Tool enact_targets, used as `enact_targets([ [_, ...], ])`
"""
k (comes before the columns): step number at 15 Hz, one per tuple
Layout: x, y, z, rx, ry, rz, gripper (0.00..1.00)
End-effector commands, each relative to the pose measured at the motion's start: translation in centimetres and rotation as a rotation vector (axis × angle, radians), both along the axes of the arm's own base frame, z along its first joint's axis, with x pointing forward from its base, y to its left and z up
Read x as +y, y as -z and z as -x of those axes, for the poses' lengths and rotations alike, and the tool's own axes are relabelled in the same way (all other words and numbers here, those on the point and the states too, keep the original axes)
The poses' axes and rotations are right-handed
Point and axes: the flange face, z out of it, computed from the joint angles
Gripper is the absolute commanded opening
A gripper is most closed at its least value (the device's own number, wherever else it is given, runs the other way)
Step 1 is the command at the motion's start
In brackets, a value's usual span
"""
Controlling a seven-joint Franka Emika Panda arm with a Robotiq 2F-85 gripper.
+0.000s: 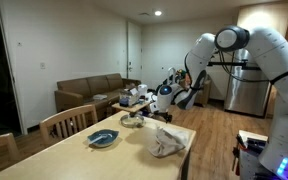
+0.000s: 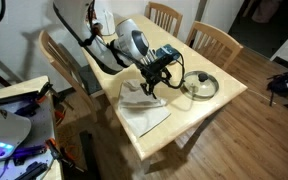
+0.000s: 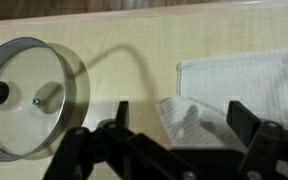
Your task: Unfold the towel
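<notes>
The raised, crumpled corner (image 3: pixel 179 116) of the white towel (image 3: pixel 249 80) lies below my gripper, between its fingers, so I will next lower my open gripper onto it and close the fingers.
The white towel (image 1: pixel 170 141) lies partly folded and rumpled on the light wooden table, near its edge; it also shows in an exterior view (image 2: pixel 144 110). In the wrist view the towel (image 3: pixel 249 80) lies flat at the right, with a raised, crumpled corner between my fingers. My gripper (image 3: pixel 181 120) hangs over that corner with its two fingers wide apart, one on each side of the fold. It is open and grips nothing. The gripper shows in both exterior views (image 1: pixel 162 106) (image 2: pixel 154 82), just above the towel.
A round glass lid (image 3: pixel 29 100) with a black knob sits beside the towel (image 2: pixel 200 86). A blue-grey shallow dish (image 1: pixel 103 138) lies further along the table (image 1: pixel 74 160). Wooden chairs (image 1: pixel 69 122) stand around it. A sofa stands at the back.
</notes>
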Motion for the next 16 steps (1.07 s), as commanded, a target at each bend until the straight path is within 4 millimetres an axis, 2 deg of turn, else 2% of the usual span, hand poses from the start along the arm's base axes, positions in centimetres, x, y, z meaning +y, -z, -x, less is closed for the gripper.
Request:
enact_targets([
  [1,-1.7,2.6,-0.9,0.008,0.053,-0.055,1.00],
  [4,-3.0,4.5,-1.1,0.022,0.086,-0.087,1.00],
  [8,-3.2,5.7,-1.6,0.018,0.062,-0.105,1.00],
  [11,-2.8,6.0,-2.1,0.015,0.044,-0.099,1.00],
  [16,-1.9,4.8,-2.7,0.029,-0.013,-0.103,1.00],
])
